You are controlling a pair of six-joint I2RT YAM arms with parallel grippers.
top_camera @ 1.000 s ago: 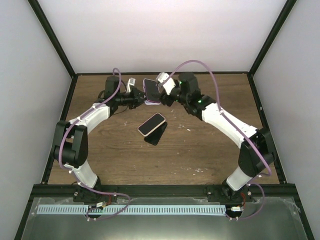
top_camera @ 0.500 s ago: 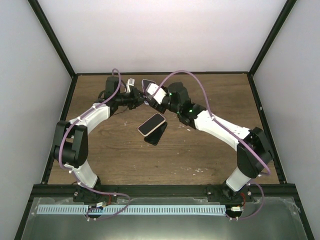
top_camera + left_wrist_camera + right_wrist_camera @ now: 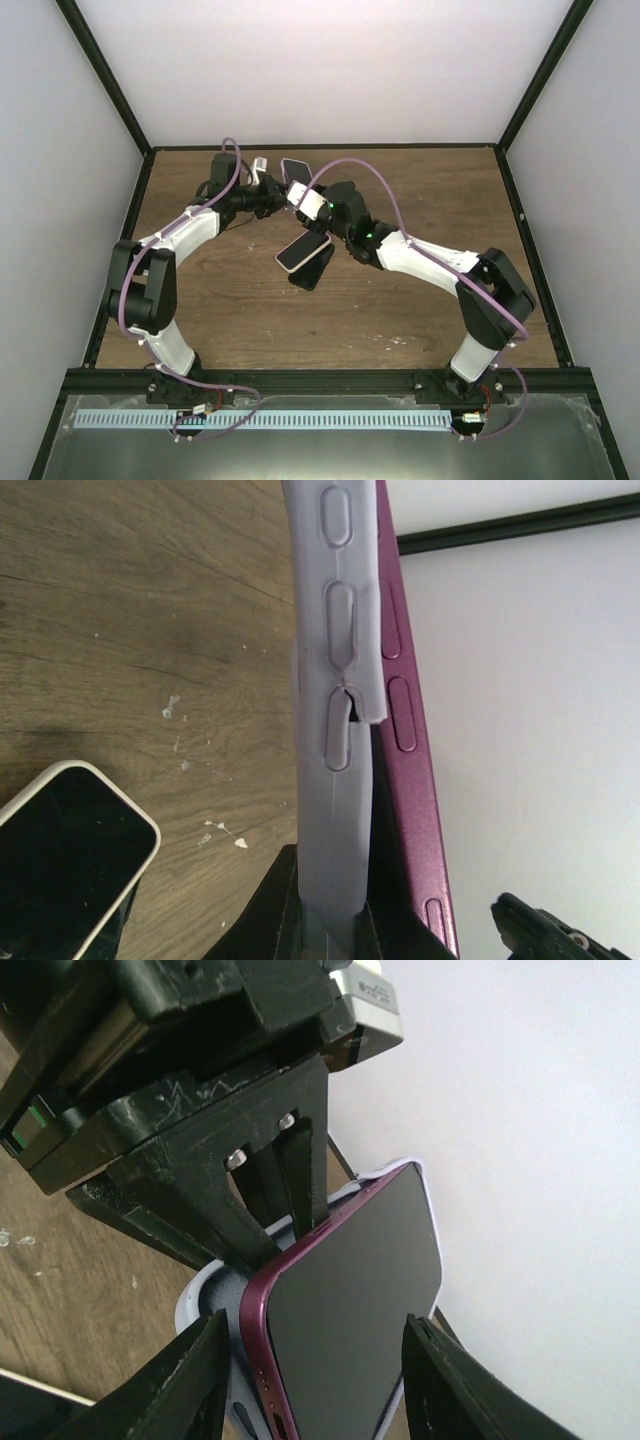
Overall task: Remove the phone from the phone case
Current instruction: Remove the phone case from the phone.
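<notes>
My left gripper is above the wood beyond the second phone (image 3: 45, 640), which is bare, so I will bring it down with the lavender case (image 3: 335, 680) onto that clear tabletop and release.
A maroon phone (image 3: 350, 1300) sits partly pulled out of a lavender case (image 3: 335, 680), and the case's side has peeled away from the phone's edge (image 3: 405, 730). Both are held above the back of the table (image 3: 296, 172). My left gripper (image 3: 335, 920) is shut on the case's wall; it shows in the top view (image 3: 272, 197) and, from the front, in the right wrist view (image 3: 250, 1210). My right gripper (image 3: 325, 1380) is open, with a finger on each side of the phone's lower end, and it also shows in the top view (image 3: 303, 203).
A second phone in a pale case (image 3: 303, 248) lies tilted on a dark object (image 3: 312, 273) at mid-table, just below the grippers; it also shows in the left wrist view (image 3: 70, 860). The wooden table (image 3: 420, 310) is bounded by a black frame and white walls.
My right arm has swung left and folded in, bringing its open gripper from the right of the phone to astride it. The left arm has held still.
</notes>
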